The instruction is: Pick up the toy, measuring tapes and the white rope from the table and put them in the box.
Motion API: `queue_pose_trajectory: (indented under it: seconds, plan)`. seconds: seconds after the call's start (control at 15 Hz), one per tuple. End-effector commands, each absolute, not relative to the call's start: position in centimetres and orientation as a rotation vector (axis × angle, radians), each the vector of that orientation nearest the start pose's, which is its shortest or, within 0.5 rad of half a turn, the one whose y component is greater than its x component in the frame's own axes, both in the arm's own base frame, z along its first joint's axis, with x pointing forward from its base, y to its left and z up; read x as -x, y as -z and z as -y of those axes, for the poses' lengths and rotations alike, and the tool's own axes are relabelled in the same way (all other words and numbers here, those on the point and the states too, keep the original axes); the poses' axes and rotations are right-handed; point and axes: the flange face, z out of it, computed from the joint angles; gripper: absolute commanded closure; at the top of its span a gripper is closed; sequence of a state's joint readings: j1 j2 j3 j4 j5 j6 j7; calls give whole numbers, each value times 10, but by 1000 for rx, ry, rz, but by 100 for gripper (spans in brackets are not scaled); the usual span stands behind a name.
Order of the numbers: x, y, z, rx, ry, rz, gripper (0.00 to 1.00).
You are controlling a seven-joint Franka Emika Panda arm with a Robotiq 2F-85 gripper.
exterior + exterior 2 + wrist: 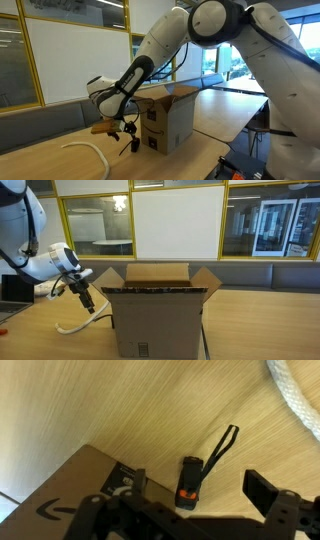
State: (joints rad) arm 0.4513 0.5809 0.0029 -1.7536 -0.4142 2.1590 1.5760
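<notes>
The robot's gripper will next move down and toward the cardboard box [165, 118] until its open fingers are on both sides of the measuring tape's black body [135, 146], because they are still above it.
A black measuring tape [188, 482] with an orange button and a black strap loop lies on the wooden table beside the cardboard box [70, 490]. My gripper [200, 483] is open above the tape and not closed on it. In both exterior views the gripper [128, 136] [88, 302] hangs low over the table next to the open box [165, 118] [160, 315]. The white rope [90, 150] [75, 327] [292, 395] curves on the table nearby.
The box's flaps [205, 282] stand open upward. A bench [40, 118] and glass walls run behind the table. The table's edge [215, 160] lies close to the box. A laptop [12, 290] sits at the left edge of the second exterior view.
</notes>
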Motion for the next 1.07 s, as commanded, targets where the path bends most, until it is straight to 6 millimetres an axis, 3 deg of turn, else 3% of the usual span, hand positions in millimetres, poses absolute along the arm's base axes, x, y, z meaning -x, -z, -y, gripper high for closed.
queue_pose_trajectory:
  seconds: [0.0, 0.27, 0.67, 1.0]
  plan:
    - [-601, -204, -266, 3173, 295, -1465, 0]
    - [-616, -186, -251, 3185, 293, -1463, 0]
    - [-643, -191, -220, 3140, 345, -1438, 0]
    - [-656, -177, -196, 3112, 309, -1418, 0]
